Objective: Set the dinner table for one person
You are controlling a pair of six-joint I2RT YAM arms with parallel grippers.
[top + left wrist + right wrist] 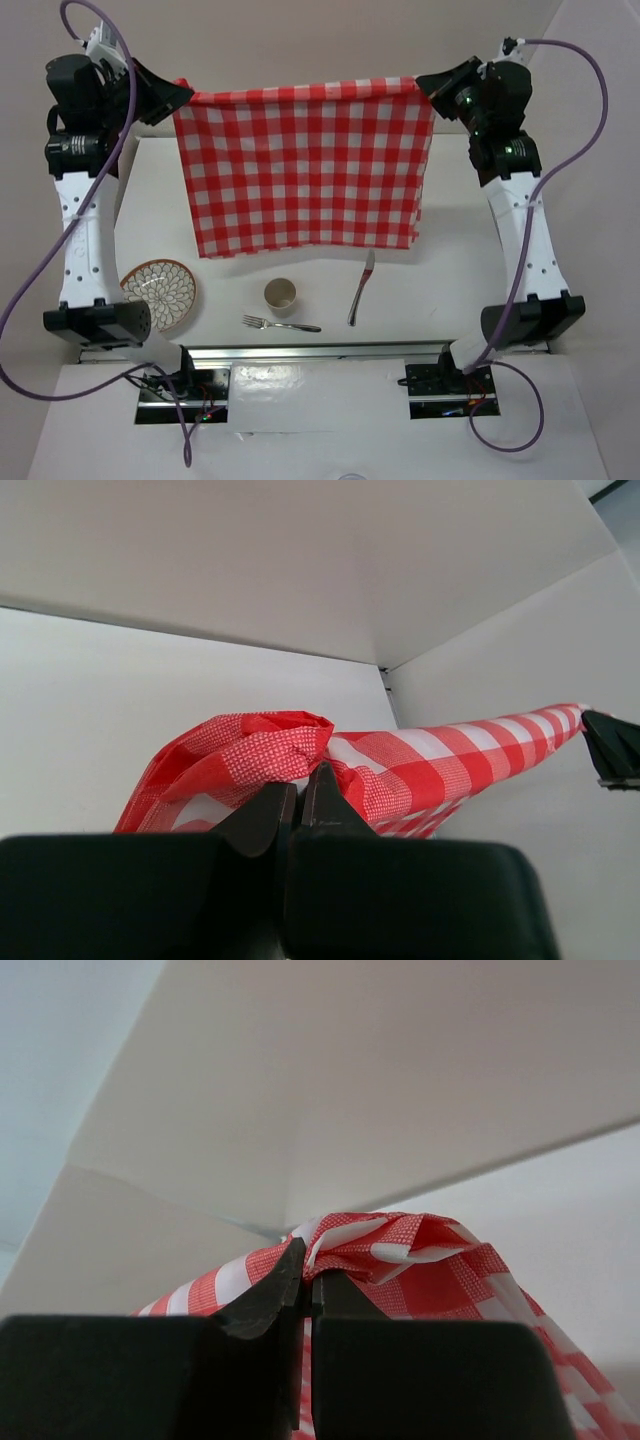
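Observation:
I will move my left gripper down next and let go of the checked cloth's corner near the far edge of the tabletop, because the cloth is hanging in the air.
A red-and-white checked cloth [305, 165] hangs stretched in the air between my two grippers, above the far part of the white dinner table [440, 290]. My left gripper [183, 95] is shut on its left top corner [250, 750]. My right gripper [428, 83] is shut on its right top corner [390, 1245]. The cloth's lower edge hangs above the table's middle. On the table's near part lie a patterned plate [160, 292], a beige cup [281, 294], a fork [281, 324] and a knife [361, 288].
White walls stand behind the table. A metal rail [320, 352] with the arm bases runs along the near edge. Purple cables loop beside both arms.

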